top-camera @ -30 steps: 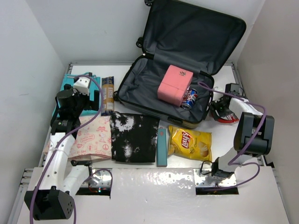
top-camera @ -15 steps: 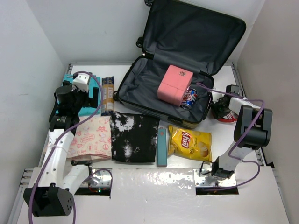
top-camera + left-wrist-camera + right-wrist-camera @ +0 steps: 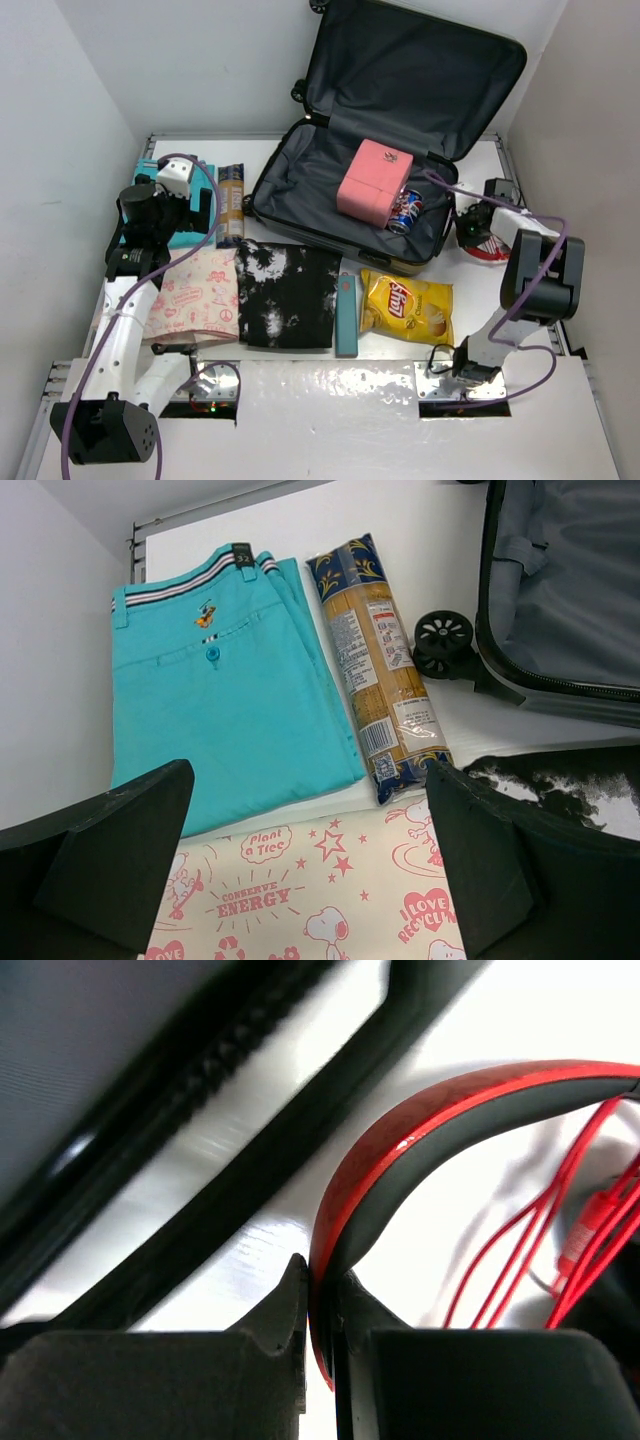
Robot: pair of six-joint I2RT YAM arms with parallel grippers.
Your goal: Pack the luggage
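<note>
The headphones go up in my right gripper and across left in the top view past the pink box [image 3: 375, 180] next. They then come down and are released where the luggage's bottom is bare.
The luggage [image 3: 300, 165] lies open at the back, its lid [image 3: 420, 80] leaning on the wall. A pink box [image 3: 375, 180] and a soda can [image 3: 405, 213] sit inside it. To its right, my right gripper [image 3: 474, 226] is shut on the band of red headphones [image 3: 488, 248]. In the right wrist view the fingers [image 3: 285, 1310] pinch the red-and-black headband [image 3: 440, 1110], with the red cable [image 3: 560, 1220] beside it. My left gripper [image 3: 310, 880] hangs open over teal shorts, with a Snoopy-print cloth [image 3: 300, 900] just in front of them [image 3: 225, 710].
A pasta packet [image 3: 375, 670] lies between the shorts and a luggage wheel [image 3: 443, 640]. A black-and-white garment [image 3: 285, 293], a slim teal case [image 3: 346, 315] and a yellow chips bag [image 3: 405, 305] lie along the front. White walls close in on both sides.
My right gripper's jaws have closed onto the headphone band. The left arm shifted slightly toward the back, then held still with its jaws open.
</note>
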